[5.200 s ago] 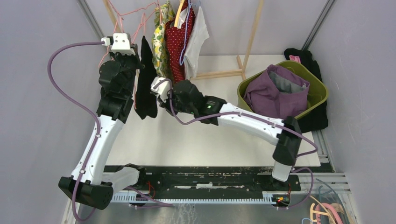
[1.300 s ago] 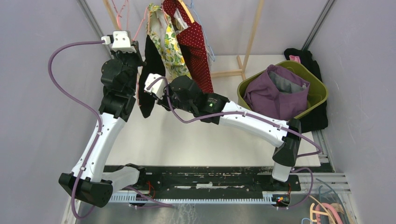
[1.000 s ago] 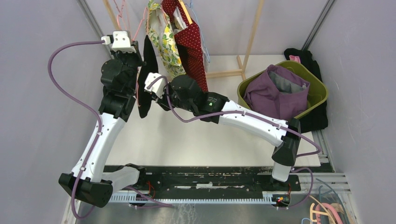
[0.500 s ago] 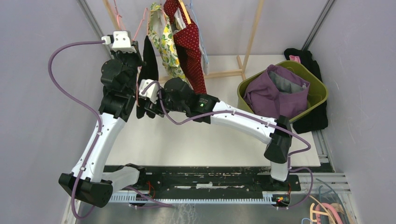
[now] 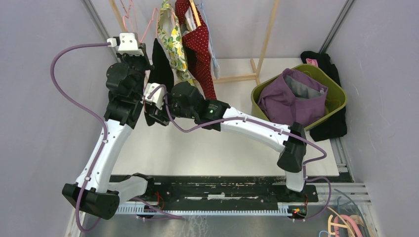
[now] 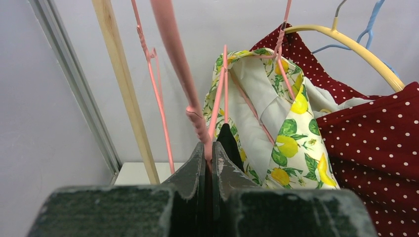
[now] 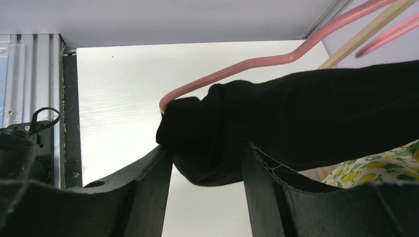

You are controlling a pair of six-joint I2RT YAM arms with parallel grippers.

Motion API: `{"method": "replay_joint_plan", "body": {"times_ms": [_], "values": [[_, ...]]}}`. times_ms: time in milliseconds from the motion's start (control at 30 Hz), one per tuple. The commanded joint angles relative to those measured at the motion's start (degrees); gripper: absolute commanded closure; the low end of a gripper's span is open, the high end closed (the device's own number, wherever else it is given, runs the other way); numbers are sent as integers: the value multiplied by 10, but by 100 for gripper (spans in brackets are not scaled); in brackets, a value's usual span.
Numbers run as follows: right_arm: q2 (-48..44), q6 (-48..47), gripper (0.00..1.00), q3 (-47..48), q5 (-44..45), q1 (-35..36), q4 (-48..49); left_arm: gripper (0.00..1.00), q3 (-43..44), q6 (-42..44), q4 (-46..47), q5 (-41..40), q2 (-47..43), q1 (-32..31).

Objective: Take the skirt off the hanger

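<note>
Black cloth already hangs between my right gripper's open fingers, so it should move farther over the skirt's bunched corner toward the hanger's bent end, then close.
The black skirt [image 5: 161, 61] hangs on a pink hanger [image 6: 174, 59] at the left end of the rack. My left gripper [image 6: 208, 154] is shut on that hanger's pink wire, just left of the skirt's top [image 6: 229, 143]. In the right wrist view the skirt [image 7: 306, 121] drapes over the hanger's bent end [image 7: 237, 66]. My right gripper [image 7: 206, 154] is open, with the skirt's bunched corner hanging between its fingers [image 7: 148, 187]. From above, the right gripper [image 5: 150, 114] sits at the skirt's lower end, beside the left arm.
A lemon-print garment [image 5: 174, 42] and a red polka-dot garment [image 5: 197, 44] hang on the wooden rack [image 5: 264, 42] right of the skirt. A green basket [image 5: 336, 106] holding purple cloth stands at the right, with black cloth [image 5: 321, 59] behind it.
My right arm has swung left to the skirt's lower end and its jaws have opened wider around the cloth. The hanging garments have swayed. The left gripper stays shut on the hanger.
</note>
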Motion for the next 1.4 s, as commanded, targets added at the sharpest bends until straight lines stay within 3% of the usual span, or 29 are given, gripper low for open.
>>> {"method": "replay_joint_plan", "body": {"times_ms": [0,133,267,333,433,467,633,833,967,1367], "values": [[15,9,42,23,-2,4,44,97,22,25,29,-5,-9,0],[30,9,43,23,13,3,59,97,25,21,29,-2,-8,0],[45,19,50,24,19,-2,80,97,28,18,27,-1,-7,0],[53,20,64,31,19,-4,84,97,28,18,26,0,-8,0],[59,32,97,36,27,-7,90,97,26,19,23,-1,-10,0],[59,36,99,34,28,-9,93,97,26,19,22,-2,-10,0],[25,59,99,8,65,-10,90,97,25,25,19,-6,-13,0],[-89,23,99,-101,248,-10,119,97,13,26,21,-9,-20,0],[-128,-19,99,-124,323,-15,123,97,9,29,25,-10,-22,0],[-156,-111,99,-28,358,-25,143,97,6,39,32,-14,-20,0]]}}
